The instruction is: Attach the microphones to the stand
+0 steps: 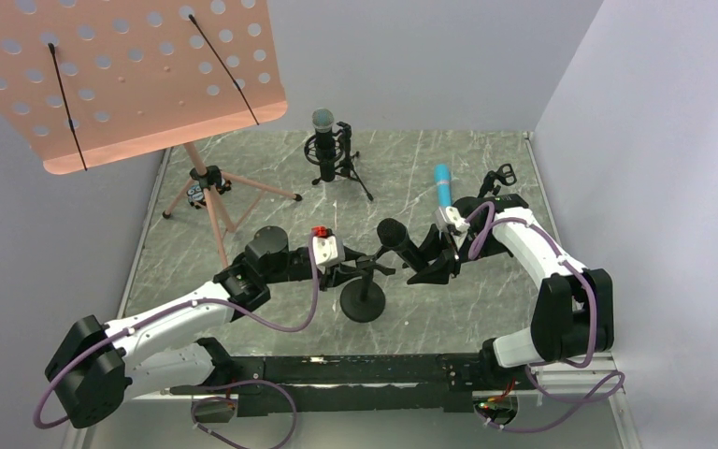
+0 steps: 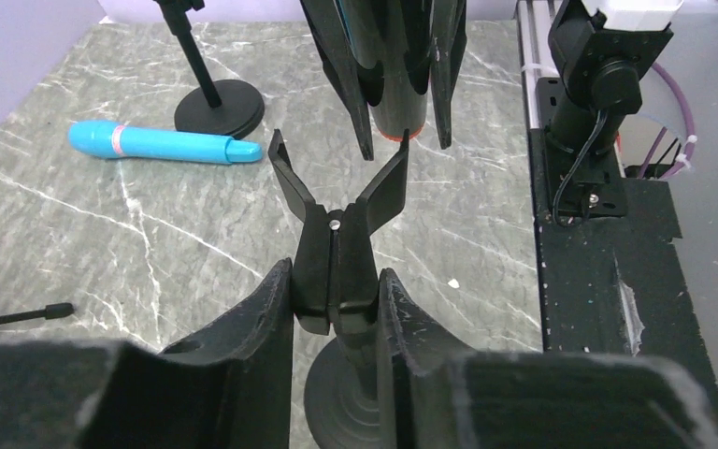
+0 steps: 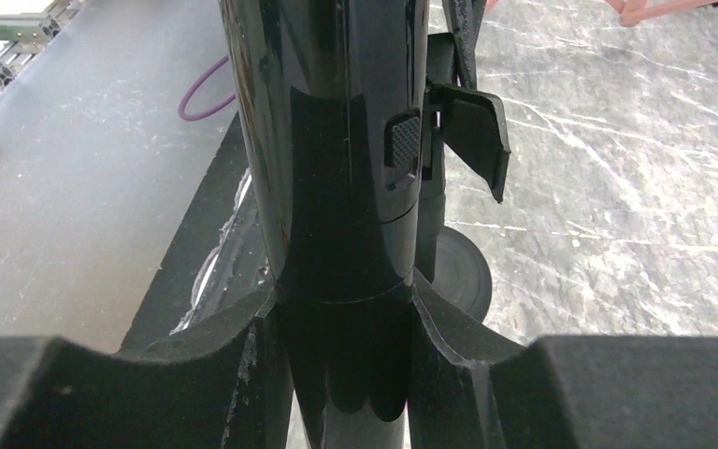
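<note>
My right gripper goes left in the top view to the clip's open prongs next and releases the black microphone with the orange-red ring there, as the prongs spread toward it.
My right gripper (image 1: 427, 261) is shut on the all-black microphone (image 1: 395, 234), which fills the right wrist view (image 3: 337, 159) between my fingers (image 3: 243, 346). In the left wrist view its orange-rimmed end (image 2: 398, 112) hangs just above the open clip (image 2: 337, 192) of the round-based stand (image 1: 364, 300). My left gripper (image 2: 335, 282) is shut on the clip's neck, also visible from the top (image 1: 355, 267). The blue microphone (image 1: 442, 184) lies flat on the table (image 2: 159, 142). The black microphone with silver mesh head (image 1: 323, 140) stands upright in a tripod stand at the back.
A pink perforated music stand (image 1: 122, 75) on a tripod (image 1: 210, 192) occupies the back left. A third small black stand (image 1: 499, 178) sits back right, its base showing in the left wrist view (image 2: 220, 108). A black rail (image 2: 598, 281) runs along the table's near edge.
</note>
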